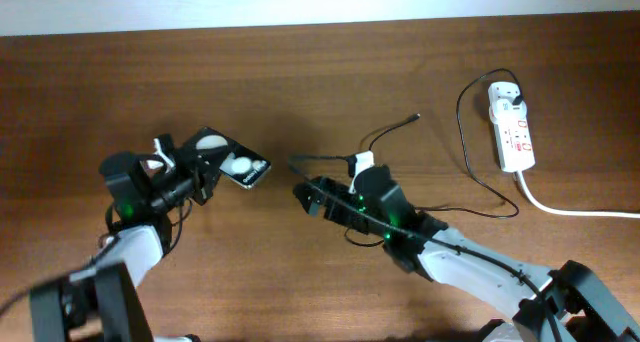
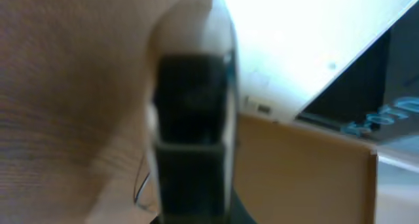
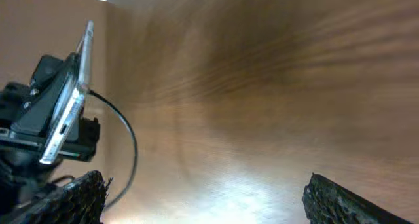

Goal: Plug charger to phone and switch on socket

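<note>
The charger's tip is lying on the tabletop. I will move my right gripper outward, to the right in the overhead view, and down onto the cable behind the tip.
My left gripper [image 1: 203, 172] is shut on the phone [image 1: 238, 165], black with two white blobs, and holds it tilted off the table. In the left wrist view the phone [image 2: 191, 139] is a blurred dark slab seen edge-on. In the right wrist view the phone [image 3: 65, 112] is edge-on at the left. My right gripper [image 1: 306, 195] is open and empty, right of the phone; its fingers [image 3: 203, 204] are spread wide over bare wood. The charger's tip [image 1: 416, 116] lies on the table behind the right arm. Its white adapter [image 1: 505, 95] sits in the socket [image 1: 514, 134] at the far right.
The charger cable [image 1: 466, 162] loops from the socket down and under the right arm. The socket's thick white cord [image 1: 580, 211] runs off the right edge. A thin black cable [image 3: 131, 145] hangs beside the left gripper. A pale wall borders the far table edge [image 1: 300, 22].
</note>
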You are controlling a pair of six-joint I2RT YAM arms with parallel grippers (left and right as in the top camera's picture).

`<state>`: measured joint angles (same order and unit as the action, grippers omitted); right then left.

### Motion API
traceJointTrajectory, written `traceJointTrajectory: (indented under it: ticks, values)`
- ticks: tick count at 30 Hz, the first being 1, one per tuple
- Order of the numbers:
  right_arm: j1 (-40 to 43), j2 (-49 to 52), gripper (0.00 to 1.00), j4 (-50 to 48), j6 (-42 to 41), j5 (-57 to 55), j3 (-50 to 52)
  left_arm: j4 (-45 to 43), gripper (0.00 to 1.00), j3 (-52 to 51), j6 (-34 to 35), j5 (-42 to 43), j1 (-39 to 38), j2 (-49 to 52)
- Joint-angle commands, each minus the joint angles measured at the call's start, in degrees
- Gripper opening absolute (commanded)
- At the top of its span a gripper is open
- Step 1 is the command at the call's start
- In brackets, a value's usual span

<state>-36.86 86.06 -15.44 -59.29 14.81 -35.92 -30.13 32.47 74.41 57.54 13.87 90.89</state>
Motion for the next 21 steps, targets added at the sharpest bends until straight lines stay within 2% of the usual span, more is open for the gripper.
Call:
traceJointTrajectory:
  ticks: [1,5,7,9,12,14,18,20,21]
  values:
    - [6.8,-0.3,0.99,10.8,7.0,-2.2,-3.7,-5.8,0.0,0.8,-1.4,13.9,0.2,5.8]
    - [13.9,-0.2,0.99,34.4,11.1,-8.7,-17.1,-5.9,0.0,0.8,-3.3,18.2,0.2,6.0]
    - [16.2,-0.1,0.99,42.2,11.2,-14.9,-23.3,-5.9,0.0,0.8,-4.1,19.2,0.2,6.0]
    - [19.1,1.0,0.99,42.2,12.6,-17.3,-25.9,-5.9,0.0,0.8,-4.7,19.6,0.2,6.0]
    - [24.3,8.7,0.98,40.0,13.0,-17.5,-28.8,-5.9,0.0,0.8,-4.7,19.6,0.2,6.0]
    - [24.5,16.8,0.91,40.7,16.9,-17.7,-35.3,-5.9,0.0,0.8,-4.7,19.6,0.2,6.0]
    - [24.4,32.2,0.79,49.4,16.9,-21.7,-50.8,-5.9,0.0,0.8,-4.7,20.3,0.2,6.0]
    - [24.4,36.4,0.72,49.5,15.5,-22.8,-53.9,-5.8,0.0,0.8,-4.7,20.3,0.2,6.0]
    - [24.4,37.3,0.71,49.2,14.4,-23.6,-53.9,-5.9,0.0,0.8,-4.7,20.5,0.2,6.0]
